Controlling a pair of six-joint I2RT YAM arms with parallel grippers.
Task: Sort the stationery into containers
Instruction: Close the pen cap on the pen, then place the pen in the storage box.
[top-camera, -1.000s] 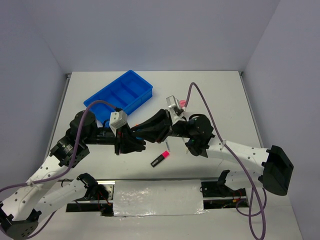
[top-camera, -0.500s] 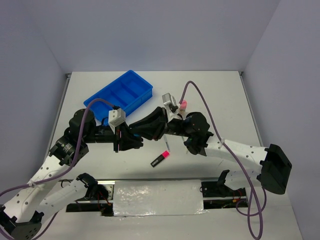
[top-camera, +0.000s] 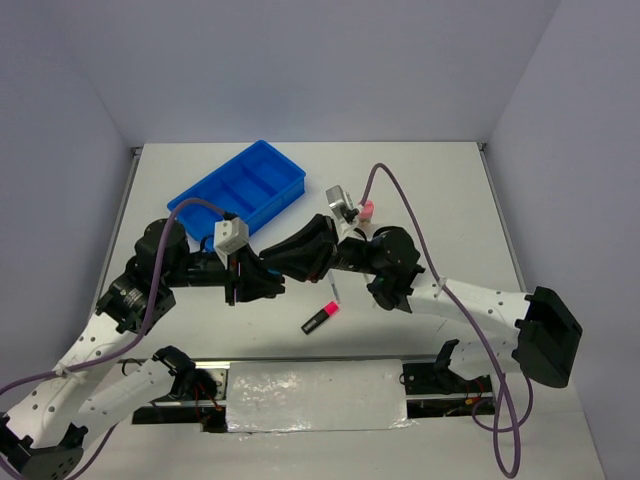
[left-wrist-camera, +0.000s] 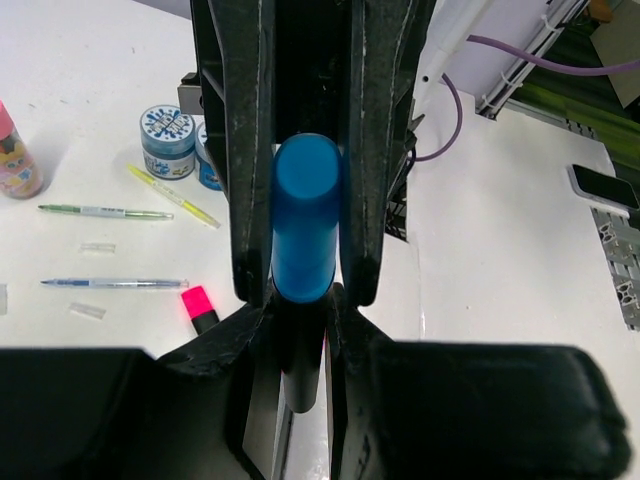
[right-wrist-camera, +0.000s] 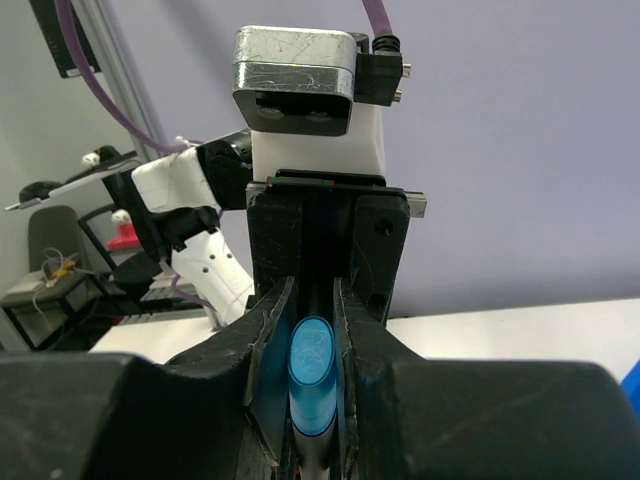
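The robot's left gripper will next swing outward and down to the blue tray's end section (top-camera: 200, 224) beside its arm and let go of the highlighter, since this divided tray is open.
A blue-capped highlighter (left-wrist-camera: 303, 215) is held in the air between both grippers. My left gripper (left-wrist-camera: 300, 325) is shut on its black barrel. My right gripper (right-wrist-camera: 312, 300) is shut on the blue cap (right-wrist-camera: 311, 370). In the top view the two grippers, left (top-camera: 262, 282) and right (top-camera: 283, 256), meet nose to nose in front of the blue tray (top-camera: 240, 190) and hide the highlighter. A pink-capped highlighter (top-camera: 320, 318) lies on the table near the front edge.
On the table in the left wrist view lie two round blue-white jars (left-wrist-camera: 167, 140), a yellow pen (left-wrist-camera: 172, 195), a grey-green pen (left-wrist-camera: 105, 211), a thin blue pen (left-wrist-camera: 115, 283) and a pink-capped bottle (left-wrist-camera: 15, 160). The right arm's purple cable (top-camera: 395, 185) arches above the table.
Both grippers, still joined on the highlighter, have drifted slightly left and away from the front edge. Neither grip has changed.
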